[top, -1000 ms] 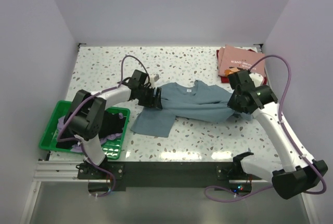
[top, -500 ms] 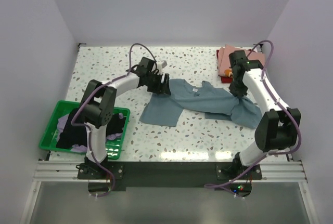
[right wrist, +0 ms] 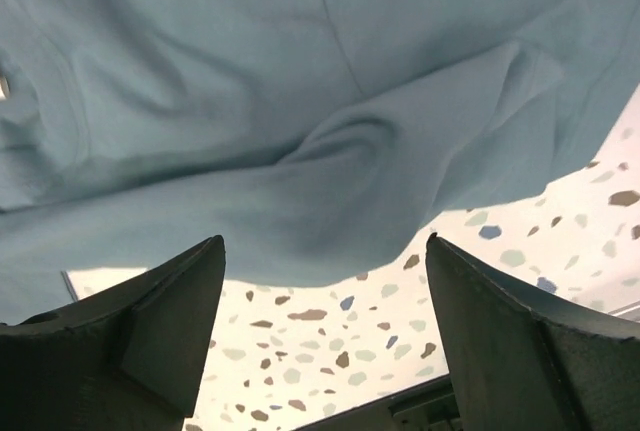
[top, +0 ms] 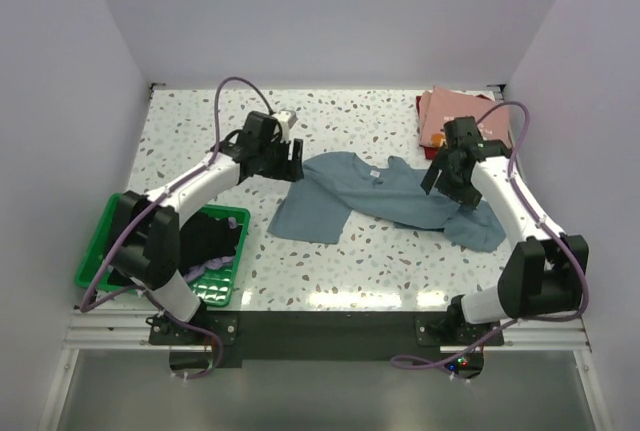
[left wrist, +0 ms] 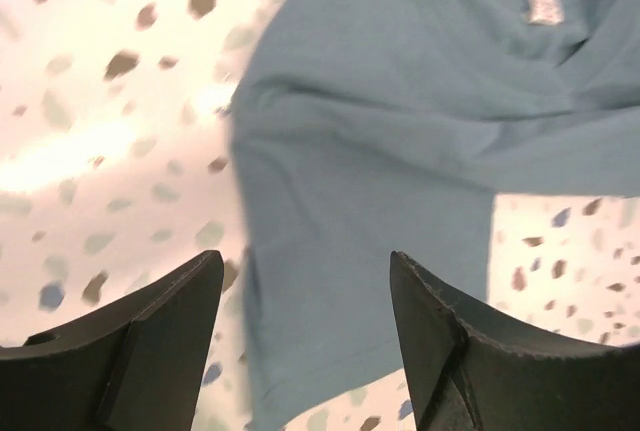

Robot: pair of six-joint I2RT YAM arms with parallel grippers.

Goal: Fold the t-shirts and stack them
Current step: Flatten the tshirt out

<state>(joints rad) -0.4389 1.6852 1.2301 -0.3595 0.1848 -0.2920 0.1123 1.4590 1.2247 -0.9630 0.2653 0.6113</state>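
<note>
The bunched fold at the shirt's near edge (top: 444,220) (right wrist: 345,226) is below the right gripper, so the robot next needs to lower that gripper's open fingers on both sides of the fold and close them where its cloth bulges.
A dusty grey-blue t-shirt (top: 385,199) lies crumpled and partly spread on the speckled table's middle. My left gripper (top: 291,161) hovers open over its left sleeve edge; in the left wrist view the cloth (left wrist: 400,141) shows between the spread jaws of the left gripper (left wrist: 305,263), not pinched. My right gripper (top: 449,178) stands open above the shirt's right side, and the right wrist view shows the cloth (right wrist: 300,121) beyond the right gripper (right wrist: 322,243), with nothing held. A folded pink t-shirt (top: 455,113) lies on a dark red one (top: 423,105) at the back right.
A green mesh basket (top: 97,241) sits at the table's near left, with a black shirt (top: 213,235) and a lavender one (top: 214,267) in it. White walls close the table on three sides.
My right gripper has opened and let go of the grey-blue t-shirt, whose right side now lies on the table. My left arm has drawn back a little to the left.
</note>
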